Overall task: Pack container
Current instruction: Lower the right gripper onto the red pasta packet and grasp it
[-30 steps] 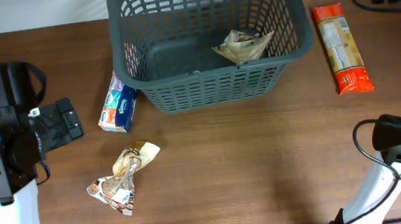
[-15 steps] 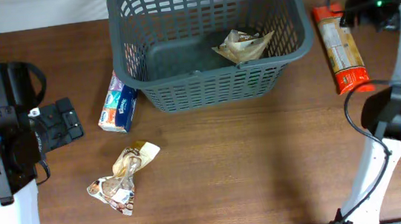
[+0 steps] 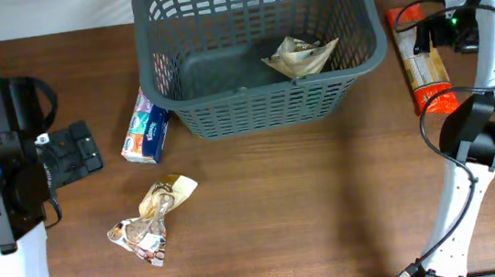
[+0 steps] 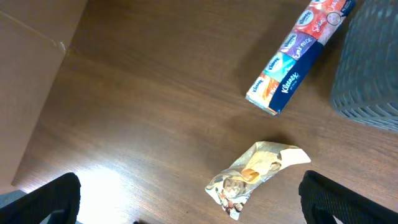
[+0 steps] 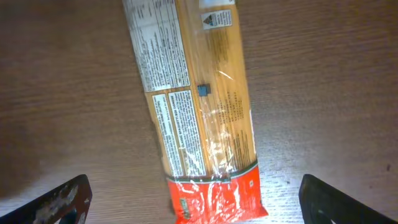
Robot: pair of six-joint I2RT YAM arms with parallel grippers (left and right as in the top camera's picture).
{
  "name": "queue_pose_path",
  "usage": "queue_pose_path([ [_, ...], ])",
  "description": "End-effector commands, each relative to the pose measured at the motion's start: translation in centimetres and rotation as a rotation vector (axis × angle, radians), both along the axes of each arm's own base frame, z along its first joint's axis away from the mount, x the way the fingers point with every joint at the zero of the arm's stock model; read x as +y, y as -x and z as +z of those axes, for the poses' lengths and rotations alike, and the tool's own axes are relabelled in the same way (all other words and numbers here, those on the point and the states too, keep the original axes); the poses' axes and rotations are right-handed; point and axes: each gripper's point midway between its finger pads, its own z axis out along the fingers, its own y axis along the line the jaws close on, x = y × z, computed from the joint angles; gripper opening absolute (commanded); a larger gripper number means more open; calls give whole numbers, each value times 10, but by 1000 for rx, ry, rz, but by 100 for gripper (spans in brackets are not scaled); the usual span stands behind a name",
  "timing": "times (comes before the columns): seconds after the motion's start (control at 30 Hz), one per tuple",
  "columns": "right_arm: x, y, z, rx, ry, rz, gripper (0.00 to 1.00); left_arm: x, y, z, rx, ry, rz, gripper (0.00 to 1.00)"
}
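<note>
The spaghetti packet lies lengthwise below the right gripper's open fingers, so the gripper should next move down around the packet's tan section by the near red end (image 3: 426, 70) (image 5: 212, 146) and close.
The dark grey basket (image 3: 263, 109) stands at the back middle of the table, with a crumpled tan packet (image 3: 299, 56) inside it. Its corner shows in the left wrist view (image 4: 367, 74). A long spaghetti packet (image 3: 427, 72) lies right of the basket. My right gripper (image 3: 444, 33) hovers above it, open and empty, with the packet's red end between the fingers (image 5: 202, 208). A tissue pack (image 3: 144, 131) lies against the basket's left side. A snack packet (image 3: 155, 220) lies in front of it. My left gripper (image 3: 70, 155) is open and empty at the left, apart from both.
The left wrist view shows the tissue pack (image 4: 297, 59) and snack packet (image 4: 255, 174) ahead of the open fingers (image 4: 199, 211). The spaghetti packet (image 5: 199, 106) fills the middle of the right wrist view. The right arm's base and cable stand at front right (image 3: 477, 133).
My right arm has swung from the far right corner to a spot over the spaghetti packet. The left arm and all packets have not moved.
</note>
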Motion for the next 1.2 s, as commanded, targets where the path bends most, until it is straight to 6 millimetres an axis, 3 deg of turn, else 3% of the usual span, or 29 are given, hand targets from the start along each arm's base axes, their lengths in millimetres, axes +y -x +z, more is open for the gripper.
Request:
queue_pose_path([
  [0.0,-2,1,-19,44,28,67,99,0,-1,0,-2,11,8,99],
  [0.27,-4,11,-57,139,15,58,99,0,-1,0,-3,11,9,99],
  [0.57,-3,22,-86,224,3,43,99,0,-1,0,-3,11,9,99],
  [1.13,2,46,-123,340,-23,45,100,0,-1,0,-3,11,8,99],
  [1.17,2,45,-124,340,-23,45,92,0,-1,0,-3,11,8,99],
])
